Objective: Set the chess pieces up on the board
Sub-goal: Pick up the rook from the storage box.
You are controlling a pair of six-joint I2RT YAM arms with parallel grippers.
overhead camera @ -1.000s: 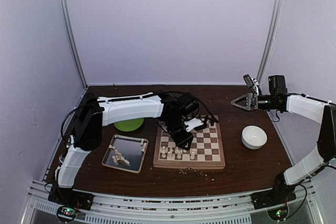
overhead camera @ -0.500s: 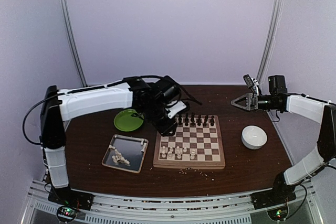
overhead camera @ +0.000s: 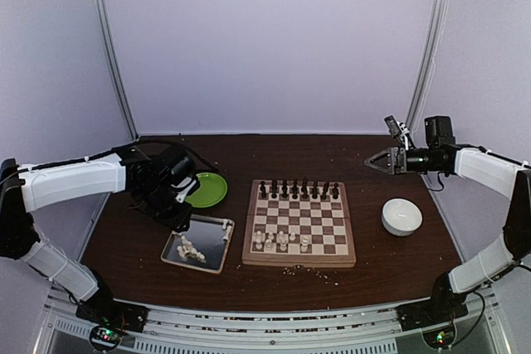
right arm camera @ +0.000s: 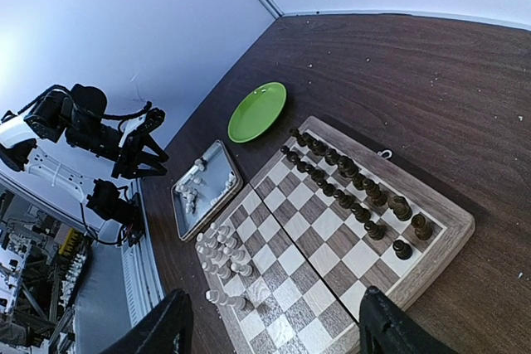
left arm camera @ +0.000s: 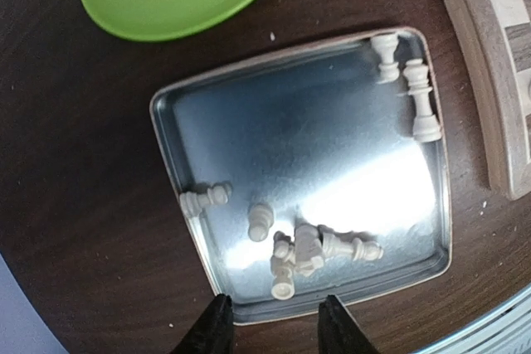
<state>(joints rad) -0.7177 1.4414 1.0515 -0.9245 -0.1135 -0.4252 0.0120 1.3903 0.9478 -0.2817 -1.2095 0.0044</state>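
Note:
The white piece's top end is below my left gripper and sticks out of the pile toward the tray's near rim. My left gripper should lower its fingers around that top end next.
The wooden chessboard lies mid-table. Dark pieces fill its far rows. Several cream-white pieces stand on its near left squares. More white pieces lie toppled in a silver tray left of the board, two at its far corner. My left gripper is open and empty, hovering above the tray's edge; it also shows in the top view. My right gripper is open and empty, held high at the back right, far from the board.
A green plate sits behind the tray. A white bowl stands right of the board. Pale crumbs lie in front of the board. The board's corner is right of the tray in the left wrist view.
My left arm has swung left, from above the board's left side to above the silver tray. The right arm has not moved.

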